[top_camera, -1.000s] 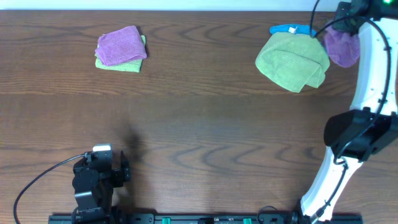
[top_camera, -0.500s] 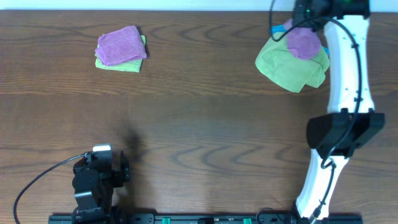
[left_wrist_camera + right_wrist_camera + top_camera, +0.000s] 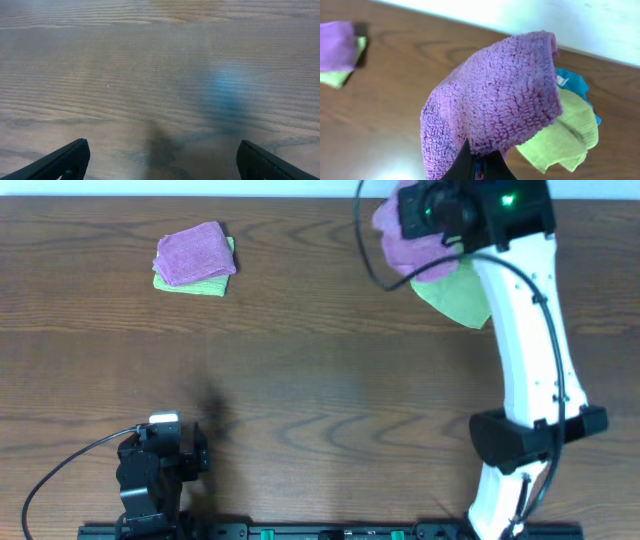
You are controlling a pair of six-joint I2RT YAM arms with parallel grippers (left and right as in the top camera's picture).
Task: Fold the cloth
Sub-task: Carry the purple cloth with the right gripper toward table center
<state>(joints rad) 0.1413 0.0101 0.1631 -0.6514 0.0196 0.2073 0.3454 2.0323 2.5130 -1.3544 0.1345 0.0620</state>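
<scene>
Next, my right gripper draws back and down to release the purple cloth, since bare wood in the middle of the table (image 3: 365, 388), clear of the other cloths, lies back of and below the gripper.
My right gripper (image 3: 479, 167) is shut on a purple cloth (image 3: 495, 105) and holds it in the air at the table's back right; the overhead view shows the cloth (image 3: 400, 242) hanging under the arm. Below it lies a light green cloth (image 3: 462, 295), also in the right wrist view (image 3: 570, 140), with a blue cloth (image 3: 577, 85) under its far edge. My left gripper (image 3: 160, 160) is open and empty over bare wood near the front left (image 3: 150, 465).
A folded purple cloth (image 3: 193, 252) sits on a folded green cloth (image 3: 190, 281) at the back left; the stack also shows in the right wrist view (image 3: 337, 50). The table's far edge meets a white wall.
My right arm has swung left with the purple cloth, from the far right corner to over the green cloth's left side. The left arm has not moved.
</scene>
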